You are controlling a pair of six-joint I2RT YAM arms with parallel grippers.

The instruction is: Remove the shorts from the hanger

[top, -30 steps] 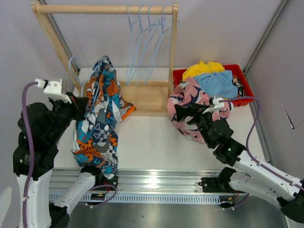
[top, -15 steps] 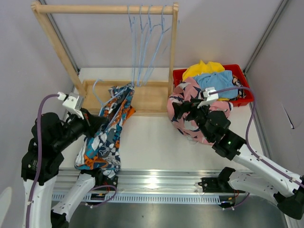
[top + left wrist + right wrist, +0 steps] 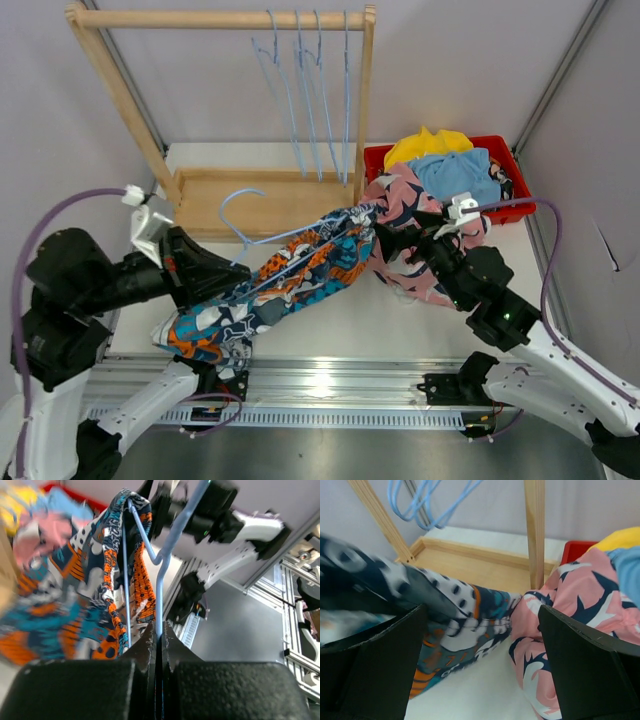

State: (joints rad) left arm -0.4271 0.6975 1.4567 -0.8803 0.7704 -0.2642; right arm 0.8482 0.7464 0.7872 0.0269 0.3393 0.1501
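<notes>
I need to turn my right gripper next and shift it toward the left gripper, onto the shorts' upper edge, because the print point(image 3: 460, 615) is toward the left in the right wrist view.
The teal-orange-white patchwork shorts point(image 3: 300, 270) hang on a light blue hanger point(image 3: 245, 205) and stretch slantwise over the table from lower left to the right. My left gripper point(image 3: 225, 275) is shut on the hanger's wire point(image 3: 162, 565), with the shorts point(image 3: 95, 585) draped beyond it. My right gripper point(image 3: 392, 245) stands open at the far end of the shorts. In the right wrist view the print point(image 3: 460, 615) lies between and ahead of the open fingers point(image 3: 370, 650), touching neither. Pink shorts point(image 3: 405, 195) lie just right of it.
A wooden rack point(image 3: 220, 18) at the back carries several empty blue hangers point(image 3: 310, 90) over its wooden base point(image 3: 290, 195). A red bin point(image 3: 512, 160) at the back right holds yellow shorts point(image 3: 430, 145) and light blue shorts point(image 3: 462, 172).
My left arm has swung the hanger and shorts down and rightward, from hanging at the left to stretched across the table toward the right gripper. The right gripper stayed open, shifting slightly.
</notes>
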